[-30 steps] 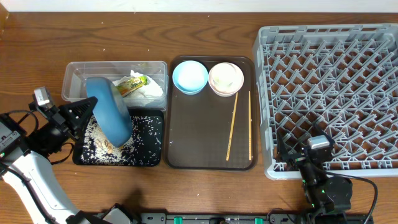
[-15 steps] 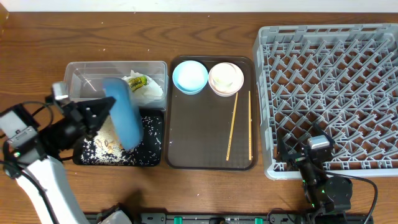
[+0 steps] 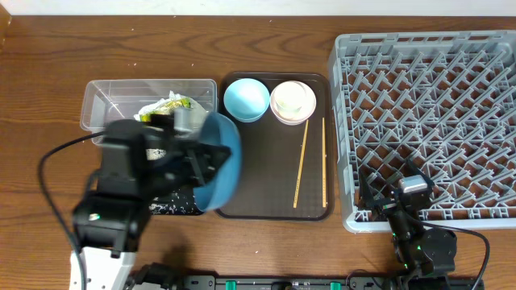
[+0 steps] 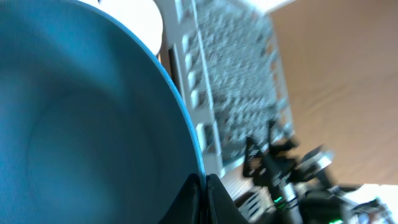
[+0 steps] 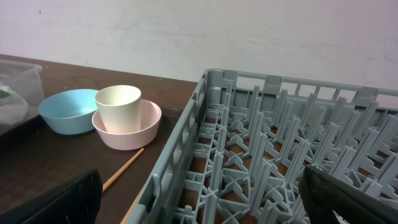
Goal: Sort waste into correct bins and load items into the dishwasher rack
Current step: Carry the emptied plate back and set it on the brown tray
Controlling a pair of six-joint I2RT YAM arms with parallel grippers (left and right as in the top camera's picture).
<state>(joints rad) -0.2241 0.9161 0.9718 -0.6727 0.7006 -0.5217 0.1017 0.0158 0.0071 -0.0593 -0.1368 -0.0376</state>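
My left gripper will swing toward the chopsticks and down next, turning the tilted large dark-blue plate level onto the brown tray. It will go where the tray's near part (image 3: 263, 174) is bare.
My left gripper (image 3: 208, 158) is shut on the rim of the large dark-blue plate (image 3: 222, 165), held tilted in the air over the left edge of the brown tray. In the left wrist view the plate (image 4: 81, 118) fills the left half of the frame and my fingers (image 4: 204, 190) pinch its rim. The clear tub (image 3: 105, 101) holds the napkin and the yellow-green wrapper (image 3: 173, 105). The black tray (image 3: 173, 205) with rice scraps is mostly hidden under my arm. The light-blue bowl (image 3: 246, 99), the pink bowl (image 3: 293, 113) with the white cup (image 5: 118, 107) in it, and the chopsticks (image 3: 301, 165) lie on the brown tray. My right gripper (image 5: 199, 205) is open and empty at the grey rack's (image 3: 435, 113) front left corner.
The brown serving tray (image 3: 266, 185) lies between the bins and the rack. The rack's wall (image 5: 180, 155) stands just in front of my right gripper. The right arm (image 4: 292, 177) shows blurred in the left wrist view.
My left arm has lifted the dark-blue plate from over the black tray and swung it right, toward the brown tray. The right arm has not moved.
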